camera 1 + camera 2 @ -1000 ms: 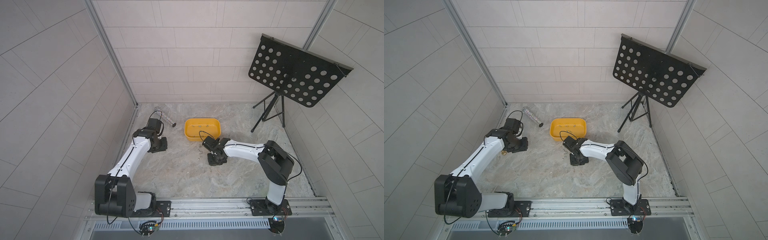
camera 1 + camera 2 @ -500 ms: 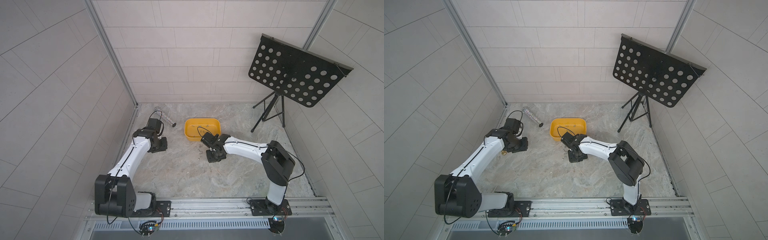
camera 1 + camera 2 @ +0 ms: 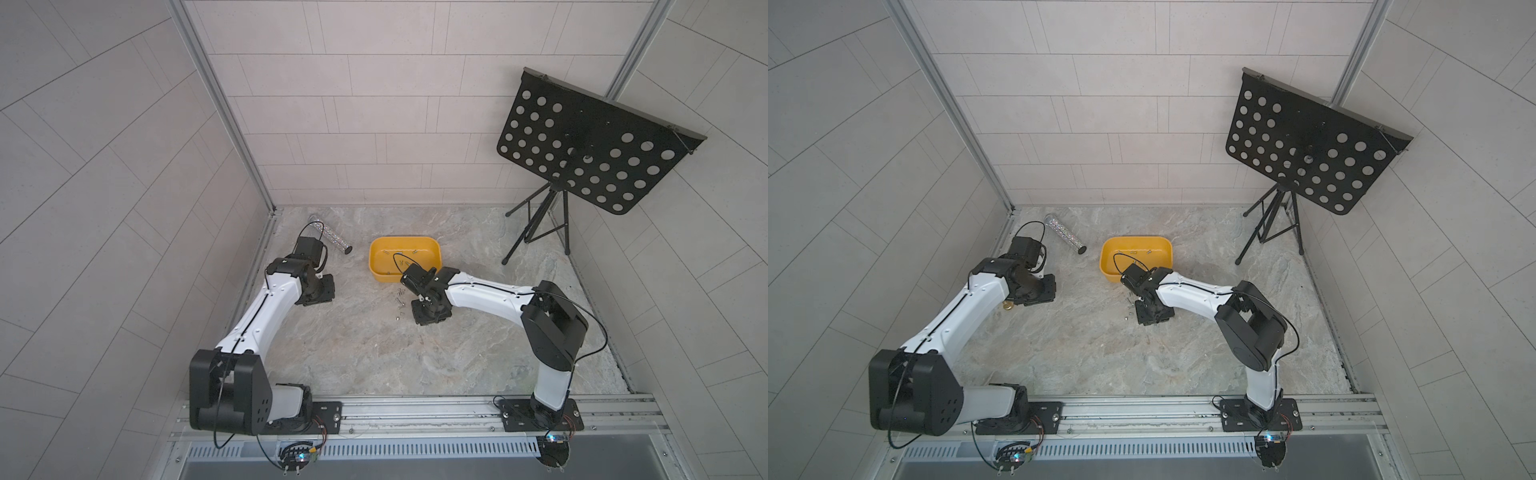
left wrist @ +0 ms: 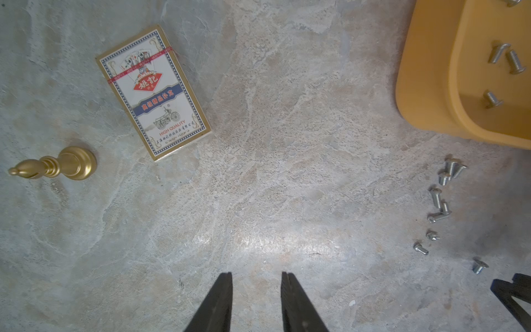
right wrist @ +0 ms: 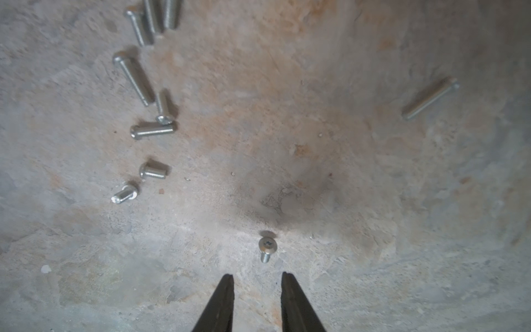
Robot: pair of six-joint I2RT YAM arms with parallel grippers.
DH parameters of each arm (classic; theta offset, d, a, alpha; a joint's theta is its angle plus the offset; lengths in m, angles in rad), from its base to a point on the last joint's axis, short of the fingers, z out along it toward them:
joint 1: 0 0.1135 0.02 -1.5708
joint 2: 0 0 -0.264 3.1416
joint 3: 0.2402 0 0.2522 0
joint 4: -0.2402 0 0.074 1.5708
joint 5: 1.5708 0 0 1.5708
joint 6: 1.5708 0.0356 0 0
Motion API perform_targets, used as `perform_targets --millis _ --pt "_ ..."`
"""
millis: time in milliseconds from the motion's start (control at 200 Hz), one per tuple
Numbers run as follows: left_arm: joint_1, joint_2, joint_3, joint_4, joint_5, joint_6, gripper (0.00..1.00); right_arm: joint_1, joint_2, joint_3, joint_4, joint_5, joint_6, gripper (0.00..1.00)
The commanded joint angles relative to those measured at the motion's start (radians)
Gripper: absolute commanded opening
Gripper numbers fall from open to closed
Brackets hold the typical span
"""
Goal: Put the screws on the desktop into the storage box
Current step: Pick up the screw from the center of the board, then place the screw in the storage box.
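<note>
I need to lower the open fingers of my right gripper around the short screw (image 5: 267,249) just beyond them and close them, since that screw lies apart from the other screws.
Several small silver screws (image 5: 143,115) lie scattered on the marble desktop (image 3: 374,345) just in front of the yellow storage box (image 3: 371,262). They also show in a top view (image 3: 1130,302) and in the left wrist view (image 4: 439,201). My right gripper (image 5: 256,276) points down at the desktop, open and empty. One short screw (image 5: 267,247) lies just beyond its tips, and a longer screw (image 5: 429,97) lies apart. Several screws (image 4: 505,57) rest inside the box (image 4: 425,86). My left gripper (image 4: 256,274) hangs open over bare desktop.
A pack of playing cards (image 4: 152,92) and a brass bell-shaped piece (image 4: 57,166) lie near my left gripper. A glittery silver tube (image 3: 330,235) lies at the back left. A black perforated music stand (image 3: 594,149) stands at the back right.
My right gripper has opened from nearly shut, and its wrist has edged slightly toward the storage box. The left arm has not moved.
</note>
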Motion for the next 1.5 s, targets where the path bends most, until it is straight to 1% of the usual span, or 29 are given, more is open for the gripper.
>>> perform_targets --millis 0,175,310,515,775,986,1161,1331,1491 --pt "0.007 0.009 -0.012 -0.004 -0.003 0.016 0.35 0.008 0.03 -0.008 -0.006 0.007 0.003 0.35" --pt "0.008 0.008 -0.012 -0.004 -0.001 0.016 0.35 0.007 0.055 -0.023 0.014 0.009 0.01 0.35" --pt "0.008 0.009 -0.012 -0.005 -0.004 0.016 0.35 0.008 0.077 -0.027 0.031 0.001 0.01 0.31" --pt "0.008 0.009 -0.013 -0.004 -0.003 0.016 0.35 0.007 0.097 -0.03 0.043 0.003 0.008 0.2" --pt "0.007 0.009 -0.012 -0.005 -0.003 0.018 0.35 0.007 0.093 -0.032 0.04 0.015 -0.003 0.0" --pt "0.007 0.009 -0.011 -0.005 -0.001 0.018 0.35 0.007 0.053 -0.009 -0.007 0.046 -0.031 0.0" --pt "0.007 0.01 -0.011 -0.005 -0.003 0.018 0.35 0.008 -0.032 0.033 -0.075 0.084 -0.06 0.0" --pt "0.008 0.01 -0.012 -0.005 0.0 0.018 0.35 0.002 -0.107 0.103 -0.147 0.128 -0.093 0.0" --pt "0.008 0.009 -0.012 -0.004 0.0 0.018 0.35 -0.03 -0.118 0.212 -0.195 0.15 -0.122 0.0"
